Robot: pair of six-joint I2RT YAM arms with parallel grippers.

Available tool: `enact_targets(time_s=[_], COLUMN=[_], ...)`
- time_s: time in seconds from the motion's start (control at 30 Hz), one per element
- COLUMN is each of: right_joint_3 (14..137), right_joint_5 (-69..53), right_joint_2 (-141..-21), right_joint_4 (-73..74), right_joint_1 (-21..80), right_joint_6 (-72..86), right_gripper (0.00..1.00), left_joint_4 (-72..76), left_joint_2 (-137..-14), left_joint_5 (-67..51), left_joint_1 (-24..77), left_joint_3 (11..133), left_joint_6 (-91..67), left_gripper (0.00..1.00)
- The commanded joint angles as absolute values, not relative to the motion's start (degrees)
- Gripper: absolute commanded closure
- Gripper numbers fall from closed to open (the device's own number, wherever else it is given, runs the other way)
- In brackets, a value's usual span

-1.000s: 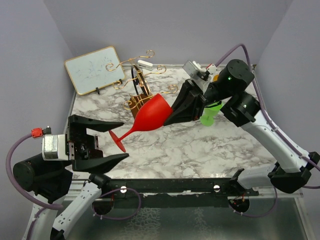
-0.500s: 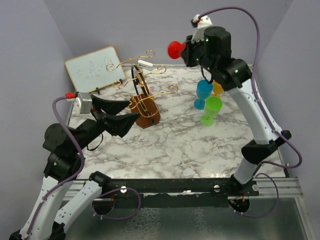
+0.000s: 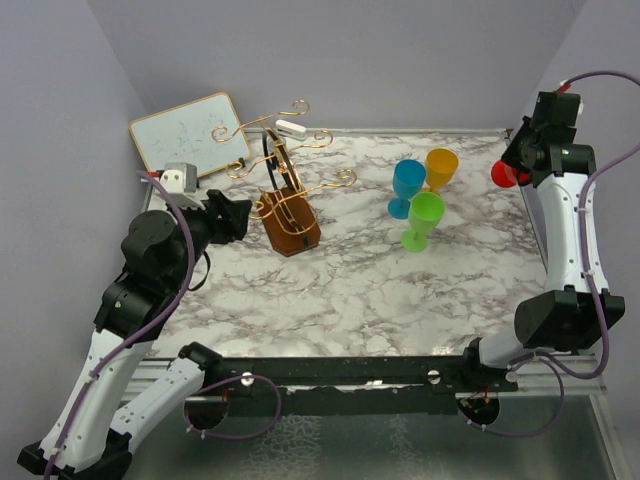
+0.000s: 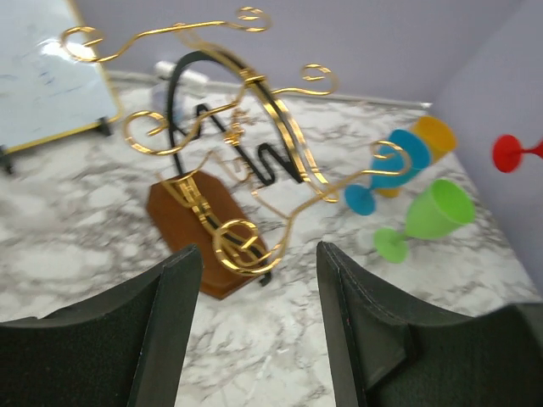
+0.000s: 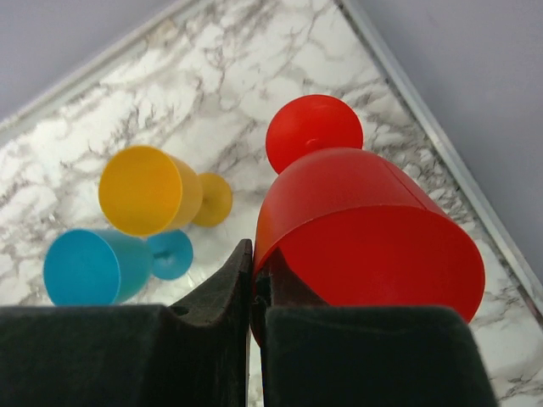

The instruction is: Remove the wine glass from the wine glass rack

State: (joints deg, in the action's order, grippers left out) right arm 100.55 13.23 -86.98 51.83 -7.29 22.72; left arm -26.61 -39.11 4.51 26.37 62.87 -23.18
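My right gripper moves down toward the left in the top view next and releases on the marble [image 3: 444, 230] beside the green glass, since the other glasses stand there.
The red wine glass [image 3: 503, 173] is off the rack, held in the air at the table's far right edge. My right gripper [image 3: 518, 160] is shut on its rim. In the right wrist view the fingers [image 5: 222, 292] pinch the bowl wall of the wine glass [image 5: 365, 229], with its foot pointing down at the marble. The gold wire wine glass rack [image 3: 287, 192] stands on its brown block at the back left, with no glass on it. My left gripper [image 3: 236, 214] is open and empty, just left of the rack. In the left wrist view the gripper [image 4: 259, 254] faces the rack [image 4: 242, 161].
A blue glass [image 3: 407, 186], a yellow glass [image 3: 441, 167] and a green glass [image 3: 423, 220] stand together at the back right of the marble table. A white board [image 3: 188, 138] leans at the back left. Grey walls close in on the left, back and right.
My right arm swung the red glass from over the table's middle, down to the far right edge. My left arm moved its open gripper down beside the rack.
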Motion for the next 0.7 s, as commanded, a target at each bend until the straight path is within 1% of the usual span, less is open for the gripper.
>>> enact_targets(time_s=[0.0, 0.17, 0.33, 0.67], right_joint_3=[91.1, 83.7, 81.3, 80.0], right_joint_5=[6.1, -1.8, -8.3, -6.1], right_joint_2=[-87.4, -87.7, -89.8, -91.3], right_joint_4=[48.4, 44.7, 44.1, 43.7], right_joint_1=[-6.8, -6.8, -6.6, -3.1], right_joint_6=[23.9, 22.8, 21.2, 20.4], right_gripper=[0.99, 0.99, 0.99, 0.99], left_joint_4=[-38.2, -40.1, -39.3, -40.0], left_joint_2=[-42.4, -42.9, -41.7, -41.7], left_joint_5=[23.7, 25.6, 27.0, 30.5], left_joint_1=[26.5, 26.5, 26.5, 26.5], left_joint_3=[66.9, 65.9, 62.2, 56.3], left_joint_6=[-23.0, -23.0, -23.2, -22.9], left_gripper=[0.42, 0.42, 0.42, 0.42])
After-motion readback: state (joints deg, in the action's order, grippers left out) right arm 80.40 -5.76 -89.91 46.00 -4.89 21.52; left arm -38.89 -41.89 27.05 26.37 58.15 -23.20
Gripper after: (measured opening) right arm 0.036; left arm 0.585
